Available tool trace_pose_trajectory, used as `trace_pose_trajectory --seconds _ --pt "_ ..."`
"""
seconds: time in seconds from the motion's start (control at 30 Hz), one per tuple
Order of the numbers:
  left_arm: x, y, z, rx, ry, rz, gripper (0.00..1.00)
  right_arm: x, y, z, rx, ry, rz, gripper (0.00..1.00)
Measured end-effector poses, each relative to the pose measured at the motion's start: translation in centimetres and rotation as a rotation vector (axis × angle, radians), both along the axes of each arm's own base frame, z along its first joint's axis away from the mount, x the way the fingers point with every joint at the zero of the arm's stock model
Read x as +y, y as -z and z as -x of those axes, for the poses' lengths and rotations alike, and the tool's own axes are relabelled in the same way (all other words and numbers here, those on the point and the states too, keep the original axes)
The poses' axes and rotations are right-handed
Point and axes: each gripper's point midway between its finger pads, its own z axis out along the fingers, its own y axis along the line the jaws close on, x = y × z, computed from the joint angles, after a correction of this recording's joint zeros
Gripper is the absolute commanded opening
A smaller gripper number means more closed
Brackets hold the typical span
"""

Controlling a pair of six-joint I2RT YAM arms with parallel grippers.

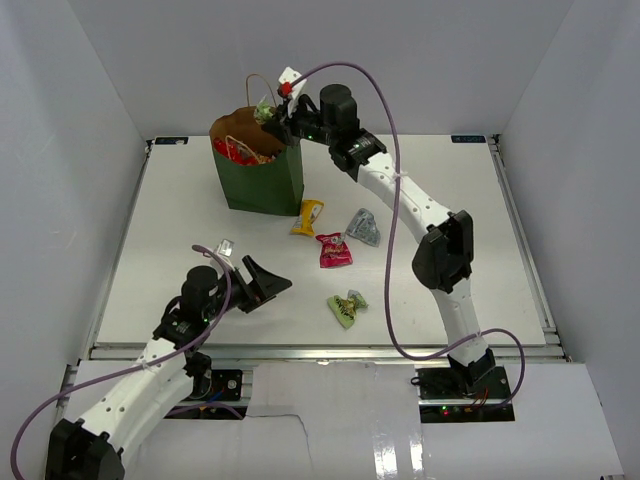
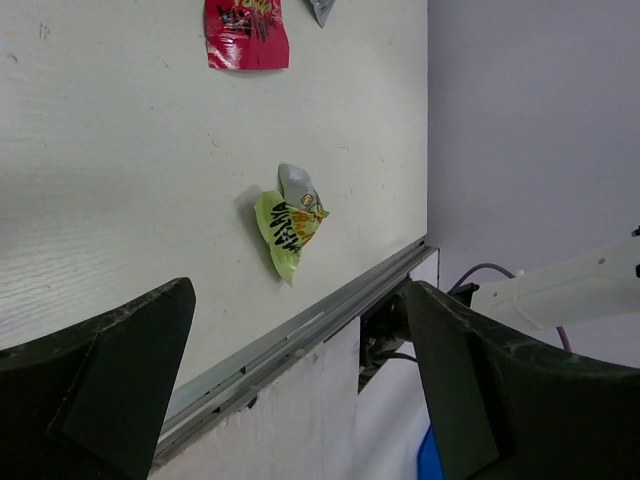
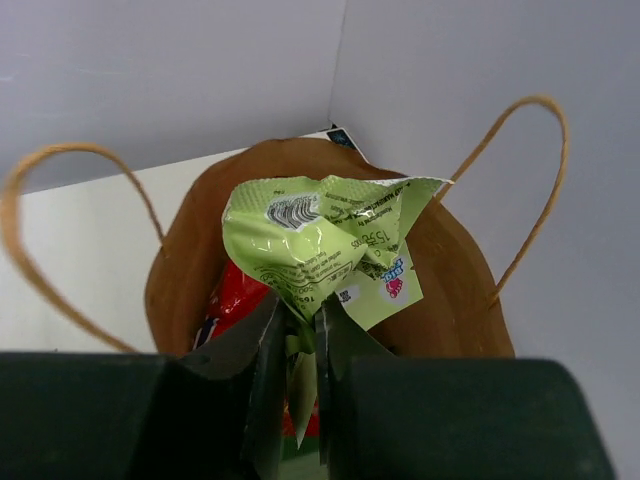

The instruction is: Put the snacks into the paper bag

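Note:
The left gripper moves toward the right in the top view and down onto the second light green packet's middle next, as bare table surrounds it.
The dark green paper bag stands upright at the back of the table, a red snack bag inside it. My right gripper is shut on a light green packet and holds it over the bag's open brown mouth. On the table lie a yellow packet, a silver-grey packet, a pink packet and a second light green packet, which also shows in the left wrist view. My left gripper is open and empty, left of that packet.
White walls enclose the table on three sides. A metal rail runs along the table's near edge. The bag's looped handles stand on either side of the held packet. Purple cables trail from both arms.

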Motion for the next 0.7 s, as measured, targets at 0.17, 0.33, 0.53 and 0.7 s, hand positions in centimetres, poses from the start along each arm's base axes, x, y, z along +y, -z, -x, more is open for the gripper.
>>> trace_pose_trajectory --seconds 0.17,0.33,0.53,0.7 --pt "-0.5 0.3 0.5 0.021 0.024 0.0 0.98 1.6 3.0 -1.8 0.042 0.058 -0.019 0.57" --pt "-2.2 1.4 1.3 0.08 0.079 -0.045 0.98 1.7 1.9 -2.1 0.011 0.084 -0.052 0.74" --pt "-5.8 2.0 1.7 0.129 0.154 -0.131 0.93 -0.1 0.1 -2.3 0.012 0.093 -0.066 0.98" --pt "-8.7 3.5 0.2 0.25 0.121 -0.242 0.84 -7.8 -2.7 -0.2 0.04 0.02 -0.036 0.9"
